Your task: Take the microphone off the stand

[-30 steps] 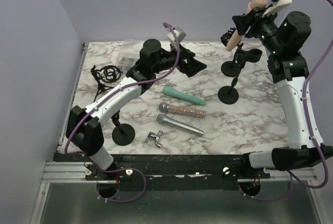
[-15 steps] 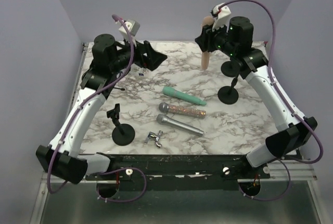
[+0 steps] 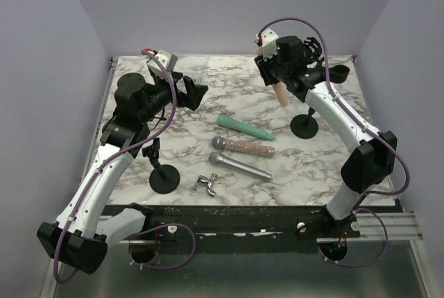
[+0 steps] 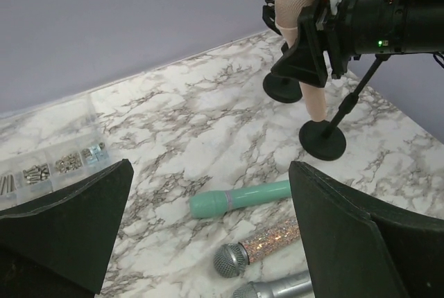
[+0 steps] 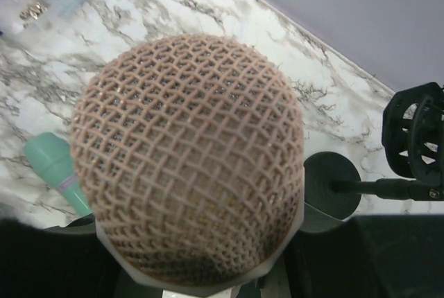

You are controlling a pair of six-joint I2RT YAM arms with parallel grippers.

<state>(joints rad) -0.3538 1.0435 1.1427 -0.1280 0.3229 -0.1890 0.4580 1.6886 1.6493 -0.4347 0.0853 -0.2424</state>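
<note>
My right gripper moves down toward the left in the top view next and releases the microphone on the marble just beyond the teal microphone (image 3: 255,112), since that marble is bare.
A pink-beige microphone (image 3: 280,93) with a mesh head (image 5: 187,152) hangs upright over the back of the marble table. My right gripper (image 3: 275,68) is shut on its upper body. It is clear of the black stand (image 3: 304,126), whose empty clip (image 3: 338,73) stands to the right of it. In the left wrist view the microphone (image 4: 313,100) hangs in front of two round stand bases (image 4: 322,138). My left gripper (image 3: 192,91) hovers open at the left, its wide fingers (image 4: 69,222) holding nothing, high above the table.
Three microphones lie mid-table: a teal one (image 3: 245,127), a glittery one (image 3: 243,147) and a silver one (image 3: 239,166). A small black stand (image 3: 164,177) and a small metal tap (image 3: 207,184) sit near the front. A clear box of screws (image 4: 48,166) rests at the back left.
My right arm has carried the microphone leftward and lower, away from the stand's clip. My left arm has drawn back to the left with its gripper open.
</note>
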